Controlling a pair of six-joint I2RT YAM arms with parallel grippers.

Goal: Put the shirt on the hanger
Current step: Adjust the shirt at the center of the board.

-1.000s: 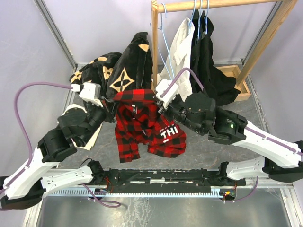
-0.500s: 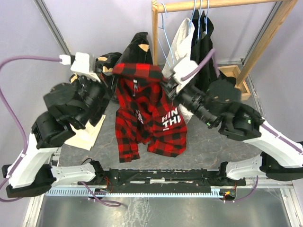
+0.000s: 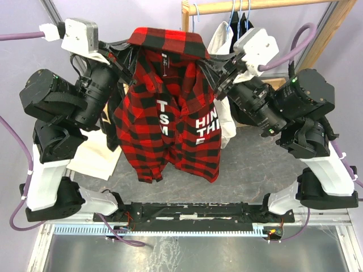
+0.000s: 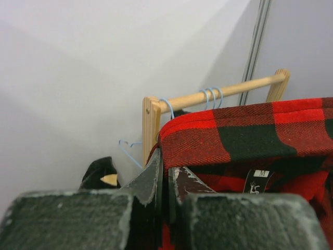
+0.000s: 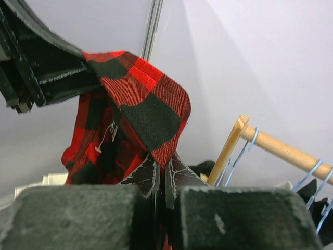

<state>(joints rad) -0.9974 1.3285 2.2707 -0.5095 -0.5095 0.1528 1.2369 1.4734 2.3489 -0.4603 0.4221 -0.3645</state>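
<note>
The gray tabletop's open surface is below my left gripper and the hanging shirt, so my left gripper will lower the collar edge next and let go there.
The red-and-black plaid shirt (image 3: 170, 107) hangs in the air, spread between my two grippers, its white lettering facing the top camera. My left gripper (image 3: 126, 51) is shut on the shirt's left shoulder by the collar (image 4: 208, 135); its fingertips (image 4: 166, 161) pinch the fabric. My right gripper (image 3: 215, 65) is shut on the right shoulder; its tips (image 5: 164, 165) clamp a fold of plaid (image 5: 151, 114). An empty light-blue wire hanger (image 3: 193, 24) hangs at the left end of the rail behind the shirt. It also shows in the left wrist view (image 4: 130, 148) and in the right wrist view (image 5: 240, 156).
The wooden rail (image 3: 266, 5) stands at the back right on a wooden post (image 3: 185, 51). It carries a white shirt (image 3: 222, 39) and black garments (image 3: 241, 22) on other blue hangers. A pale cloth (image 3: 96, 161) lies on the table under the left arm.
Both arms have risen and moved apart, lifting the shirt off the table. It now hangs full length, opened out between the grippers, higher and nearer the rail.
</note>
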